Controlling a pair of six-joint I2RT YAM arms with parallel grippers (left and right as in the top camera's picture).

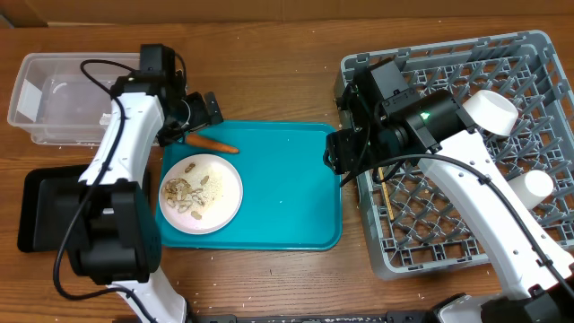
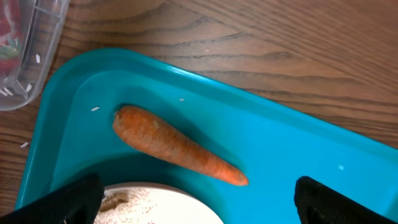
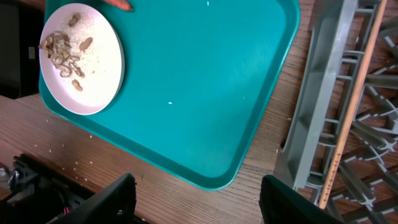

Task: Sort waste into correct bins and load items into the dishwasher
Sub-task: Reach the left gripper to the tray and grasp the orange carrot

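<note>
The carrot lies below my left gripper's open fingers with its body clear of the plate, so I will next lower them onto the carrot's middle (image 1: 207,142) (image 2: 176,147) and close them there.
An orange carrot (image 1: 213,144) (image 2: 177,146) lies on the teal tray (image 1: 287,193) at its back left corner. A round white-pink plate (image 1: 201,193) (image 3: 84,59) with beige shell-like scraps (image 1: 186,190) sits on the tray beside it. My left gripper (image 1: 202,115) (image 2: 199,202) is open, hovering just above the carrot. My right gripper (image 1: 334,152) (image 3: 199,199) is open and empty over the tray's right edge. The grey dish rack (image 1: 466,152) holds a white bowl (image 1: 491,112), a white cup (image 1: 536,184) and a chopstick (image 3: 351,106).
The clear tub (image 1: 67,99) stands at the back left; something red shows inside it in the left wrist view (image 2: 9,37). The black tray (image 1: 45,211) lies at the front left, partly under my left arm. Bare wood shows behind the teal tray.
</note>
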